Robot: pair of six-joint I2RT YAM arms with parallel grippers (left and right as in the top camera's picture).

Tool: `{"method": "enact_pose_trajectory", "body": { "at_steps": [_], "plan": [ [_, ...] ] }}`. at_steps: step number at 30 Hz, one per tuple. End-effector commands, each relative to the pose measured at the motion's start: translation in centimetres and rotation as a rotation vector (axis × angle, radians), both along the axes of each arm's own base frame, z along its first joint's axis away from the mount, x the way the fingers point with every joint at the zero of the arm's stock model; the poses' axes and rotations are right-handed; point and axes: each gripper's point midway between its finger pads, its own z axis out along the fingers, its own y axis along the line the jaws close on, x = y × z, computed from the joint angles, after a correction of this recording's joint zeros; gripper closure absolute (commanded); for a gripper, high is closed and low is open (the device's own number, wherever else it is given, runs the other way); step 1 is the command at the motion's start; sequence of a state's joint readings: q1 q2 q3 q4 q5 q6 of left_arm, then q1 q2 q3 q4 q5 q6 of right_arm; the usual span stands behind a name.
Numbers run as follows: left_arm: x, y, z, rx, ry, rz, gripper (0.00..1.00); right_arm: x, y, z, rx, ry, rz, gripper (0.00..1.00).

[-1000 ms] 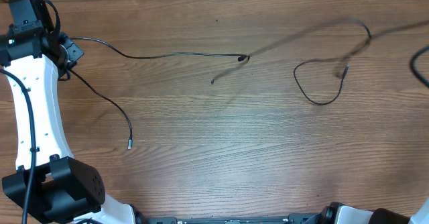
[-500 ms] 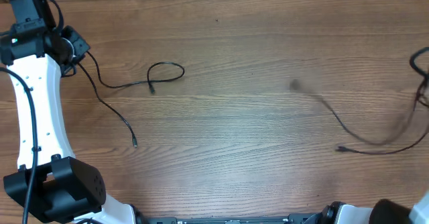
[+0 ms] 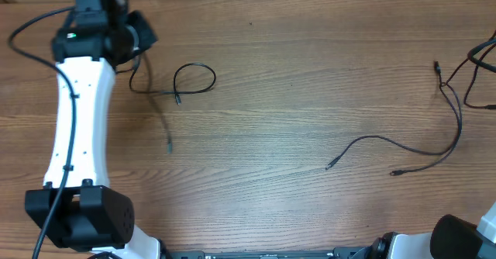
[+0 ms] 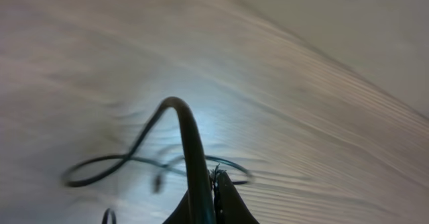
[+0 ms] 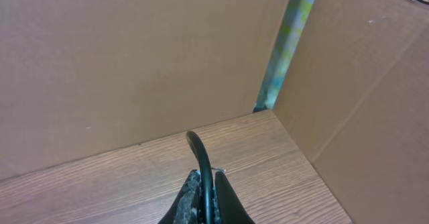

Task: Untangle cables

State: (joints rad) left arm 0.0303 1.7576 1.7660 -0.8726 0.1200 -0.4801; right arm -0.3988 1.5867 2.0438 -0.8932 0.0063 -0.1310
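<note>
The bare wood past the cable's loop (image 3: 225, 50) (image 4: 288, 150) lies below on the right in the overhead view, so my left gripper should lower toward that side and release the cable.
Two thin black cables lie apart on the wooden table. The left cable (image 3: 194, 79) forms a small loop and trails to a plug end (image 3: 170, 145). My left gripper (image 3: 138, 40) is shut on it at the far left. In the left wrist view the closed fingers (image 4: 209, 200) pinch the cable (image 4: 190, 137), and its loop (image 4: 127, 161) lies on the table below. The right cable (image 3: 456, 127) runs from the right edge down to loose ends (image 3: 329, 166). My right gripper (image 5: 209, 190) is shut on a cable (image 5: 199, 150); it is outside the overhead view.
The left arm's white link (image 3: 77, 119) and its base (image 3: 77, 216) stand along the left side. Cardboard walls (image 5: 134, 49) rise behind the table's far right corner. The right arm's base (image 3: 465, 240) sits at the bottom right.
The two cables have come apart. My left gripper moved right and away with its cable, which curled into a loop. The right cable swung right and settled on the table.
</note>
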Motion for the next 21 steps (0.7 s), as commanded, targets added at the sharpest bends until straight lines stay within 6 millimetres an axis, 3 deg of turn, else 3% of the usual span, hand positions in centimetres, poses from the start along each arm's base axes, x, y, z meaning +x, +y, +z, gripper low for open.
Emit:
{"method": "enact_pose_trajectory", "body": {
  "at_steps": [1,5,10,12,21],
  "plan": [
    [1.0,-5.0,2.4,-0.051,-0.092,-0.112,0.96,-0.3,0.3,1.3,-0.002,-0.031,0.005,0.96],
    [2.1,-8.9,4.1,-0.045,-0.191,-0.184,0.96,-0.4,0.4,1.0,0.021,-0.026,-0.001,0.96],
    [2.9,-10.5,3.5,0.037,-0.213,-0.161,0.96,-0.5,0.4,0.8,0.025,-0.021,-0.003,0.96],
    [3.2,-11.2,2.3,0.043,-0.188,-0.172,0.96,-0.5,0.4,0.8,0.026,-0.019,-0.003,0.96],
    [4.9,-13.6,-7.8,0.047,0.005,-0.223,0.96,-0.6,0.4,0.6,0.029,-0.012,-0.003,0.96]
  ]
}}
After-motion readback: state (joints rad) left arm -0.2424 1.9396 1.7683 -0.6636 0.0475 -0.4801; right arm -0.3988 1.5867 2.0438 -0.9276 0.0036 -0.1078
